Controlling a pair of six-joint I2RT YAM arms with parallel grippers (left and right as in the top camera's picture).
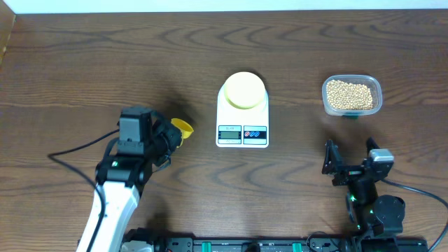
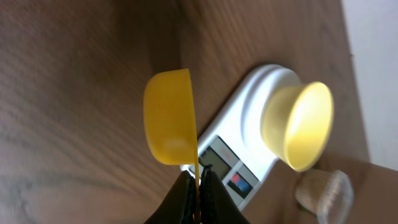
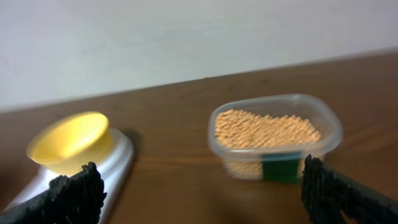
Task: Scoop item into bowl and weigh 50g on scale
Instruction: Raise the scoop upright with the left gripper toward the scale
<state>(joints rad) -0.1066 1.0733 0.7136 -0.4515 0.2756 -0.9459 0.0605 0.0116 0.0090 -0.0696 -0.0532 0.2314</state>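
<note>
The bare tabletop beside the scale is clear below my left gripper, so I will bring it down toward that spot next and release the scoop's thin handle.
The tan beans [image 1: 351, 94] lie heaped in a clear plastic tub [image 1: 376, 89] at the right; they also show in the right wrist view [image 3: 264, 129]. The pale-yellow bowl [image 1: 244, 89] stands on the white scale [image 1: 242, 131] in the middle, seen too in the left wrist view [image 2: 300, 126]. My left gripper [image 2: 199, 183] is shut on the thin handle of a yellow scoop [image 2: 169, 116], held left of the scale; the scoop's cup looks empty [image 1: 183, 129]. My right gripper [image 3: 199, 193] is open and empty, near the table's front, below the tub.
A black cable [image 1: 73, 150] runs across the table left of the left arm. The scale's display and two buttons [image 1: 242, 133] face the front edge. A white wall [image 3: 186, 37] rises behind the table.
</note>
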